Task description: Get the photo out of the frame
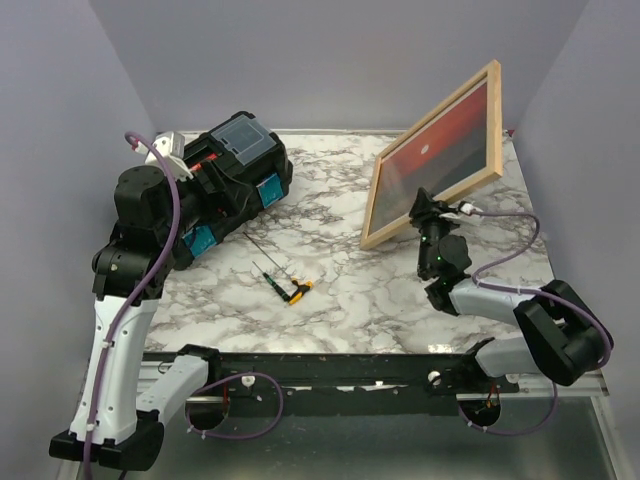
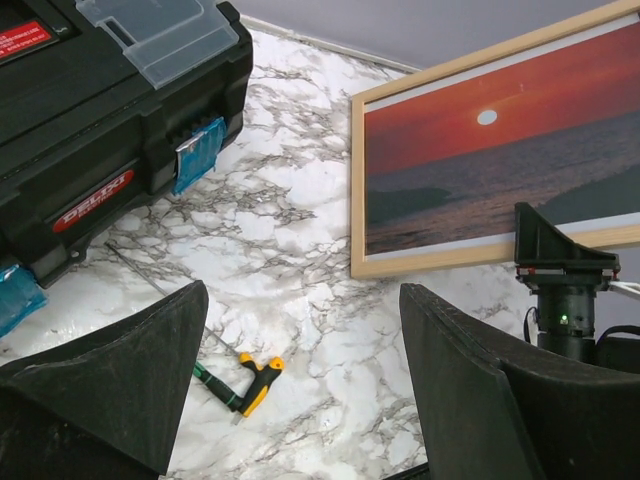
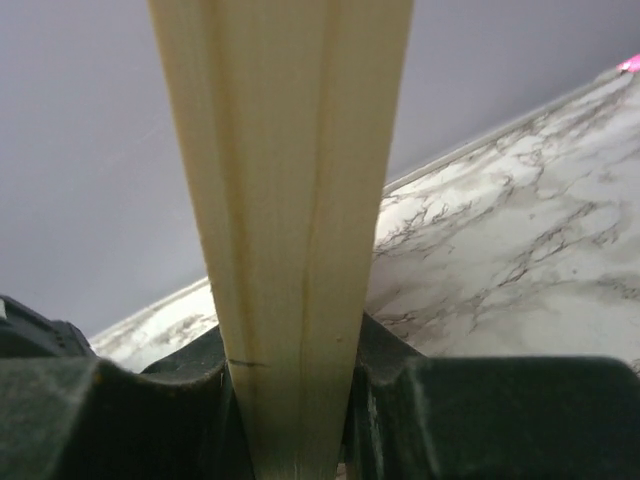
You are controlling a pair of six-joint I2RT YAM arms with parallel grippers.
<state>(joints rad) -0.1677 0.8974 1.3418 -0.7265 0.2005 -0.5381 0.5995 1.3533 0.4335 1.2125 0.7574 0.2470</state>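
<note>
The frame stands tilted. My right gripper is to turn next and bring the frame's raised end down onto the marble table, then release the frame's bar.
The light-wood frame (image 1: 484, 119) stands tilted on one edge at the back right of the marble table, with the red-orange sunset photo (image 1: 445, 145) showing inside it. My right gripper (image 1: 424, 203) is shut on the frame's lower rail. In the right wrist view the pale wooden edge (image 3: 285, 200) runs up between the two black fingers (image 3: 150, 420). The frame (image 2: 358, 190) and photo (image 2: 500, 150) also show in the left wrist view. My left gripper (image 2: 300, 390) is open and empty, held high over the table's left side.
A black toolbox (image 1: 235, 180) with blue latches lies at the back left. A green-and-black screwdriver and a thin driver with a yellow-and-black T-handle (image 1: 296, 291) lie on the table's middle, also in the left wrist view (image 2: 245, 385). Grey walls enclose the table.
</note>
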